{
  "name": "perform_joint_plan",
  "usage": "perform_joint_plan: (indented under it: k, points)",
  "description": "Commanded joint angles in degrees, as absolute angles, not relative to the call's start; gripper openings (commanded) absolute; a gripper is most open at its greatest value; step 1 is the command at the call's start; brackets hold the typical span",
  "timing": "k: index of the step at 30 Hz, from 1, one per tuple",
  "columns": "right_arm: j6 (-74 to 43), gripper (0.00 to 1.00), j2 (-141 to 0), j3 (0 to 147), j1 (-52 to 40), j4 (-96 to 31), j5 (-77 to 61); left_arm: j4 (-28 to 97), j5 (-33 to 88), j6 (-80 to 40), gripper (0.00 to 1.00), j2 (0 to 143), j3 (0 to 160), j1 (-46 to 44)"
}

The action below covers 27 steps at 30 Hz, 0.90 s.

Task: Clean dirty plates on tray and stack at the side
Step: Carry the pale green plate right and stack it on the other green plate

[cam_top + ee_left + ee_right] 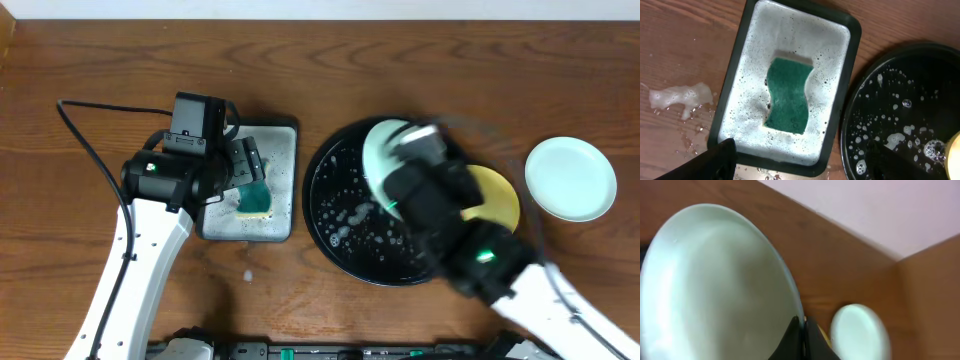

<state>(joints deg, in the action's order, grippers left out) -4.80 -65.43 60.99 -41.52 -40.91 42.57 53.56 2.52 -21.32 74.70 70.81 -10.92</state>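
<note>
My right gripper moves its plate past the yellow one and down onto a second mint-blue plate next, since that second plate lies clear atop the table.
My right gripper (802,325) is shut on the rim of a pale mint-blue plate (715,285) and holds it lifted over the black round tray (340,215); overhead the plate (380,150) shows blurred at the tray's far side. A pale yellow plate (495,195) lies on the tray's right part, partly under my right arm. A second mint-blue plate (570,178) lies on the table right of the tray, and also shows in the right wrist view (857,330). My left gripper (800,165) is open above the metal tray (740,65), empty.
A teal sponge (787,95) lies in foam in the rectangular metal tray (285,185), left of the black tray. A foam splash (677,97) and water drops lie on the wood left of it. The black tray is wet with suds (350,215).
</note>
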Motion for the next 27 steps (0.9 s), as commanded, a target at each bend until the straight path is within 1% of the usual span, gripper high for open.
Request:
perform_joint_plan:
  k: [1,3,6,8,10,15,19,21,25,27]
  points:
    - [-12.8,0.01,-60.8,64.2,-27.5,-40.7,16.8,53.8,2.4,-21.0,0.82,74.7,71.2,-10.6]
    - [-13.9,0.01,-60.4,64.2,-15.7,-42.3,4.8,53.8,2.4,-21.0,0.82,74.7,71.2,-10.6]
    - [-13.9,0.01,-61.3,64.1,0.8,-45.7,-6.0,53.8,2.4,-21.0,0.82,74.7,71.1,-10.6]
    - [-13.8,0.01,-63.0,64.0,12.1,-47.1,-10.0,53.8,2.4,-21.0,0.82,74.7,71.2,-10.6]
    - [-13.7,0.01,-65.3,64.0,20.7,-47.2,-12.1,53.8,2.4,-21.0,0.82,74.7,71.2,-10.6]
    - [-18.2,0.01,-74.8,64.0,38.4,-44.2,-17.1,53.8,2.4,-21.0,0.82,74.7,71.2,-10.6]
    - [-20.2,0.01,-83.1,64.0,45.3,-41.0,-17.2,53.8,2.4,-21.0,0.82,74.7,71.2,-10.6]
    - [-20.3,0.01,-87.0,64.0,47.1,-40.2,-16.7,53.8,2.4,-21.0,0.82,74.7,71.2,-10.6]
    - [-19.9,0.01,-94.0,64.0,48.4,-40.0,-16.6,53.8,2.4,-21.0,0.82,74.7,71.2,-10.6]
    - [-17.2,0.01,-95.7,64.0,48.1,-39.0,-17.1,53.8,2.4,-21.0,0.82,74.7,71.2,-10.6]
